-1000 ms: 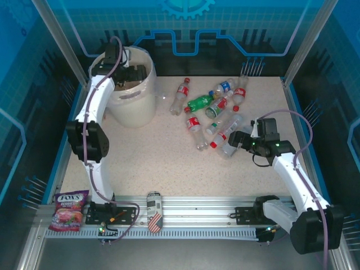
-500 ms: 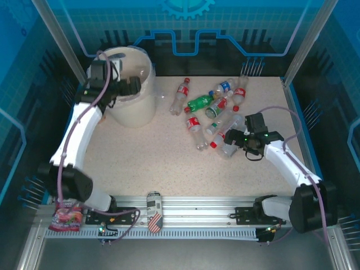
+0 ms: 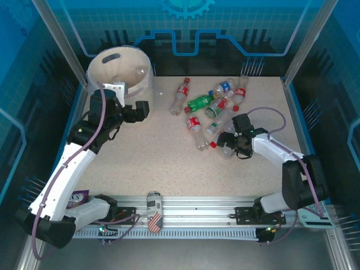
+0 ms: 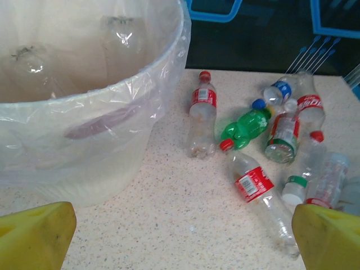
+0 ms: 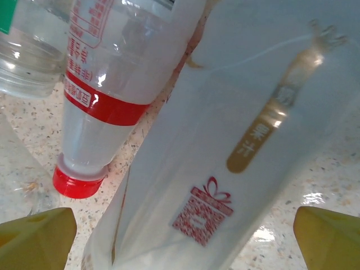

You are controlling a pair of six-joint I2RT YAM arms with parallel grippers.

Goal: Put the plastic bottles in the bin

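Note:
The right gripper lowers around the white-labelled bottle's printed body (image 3: 226,152) (image 5: 197,197) next and closes its fingers, since the bottle lies below the gripper, between its two open fingers.
The cream bin (image 3: 118,66) stands at the far left, with clear bottles inside; in the left wrist view its plastic liner (image 4: 84,129) hangs over the rim. Several plastic bottles (image 3: 194,128) lie in a heap at the far side, just right of the middle, among them a green one (image 3: 199,103) and a red-labelled one (image 4: 202,112). My left gripper (image 3: 140,109) hovers just in front of the bin, open and empty (image 4: 183,247). My right gripper (image 3: 228,140) is open and straddles a white-labelled bottle (image 5: 236,140), with a red-capped bottle (image 5: 107,95) lying beside it.
A striped can (image 3: 153,212) lies on the near rail. A snack bag (image 3: 80,196) peeks out from behind the left arm at the near left. Bare tabletop (image 3: 157,163) stretches between the two arms.
My left arm has drawn back from above the bin toward the near side and now sits in front of it. My right gripper has slid left onto the white-labelled bottle.

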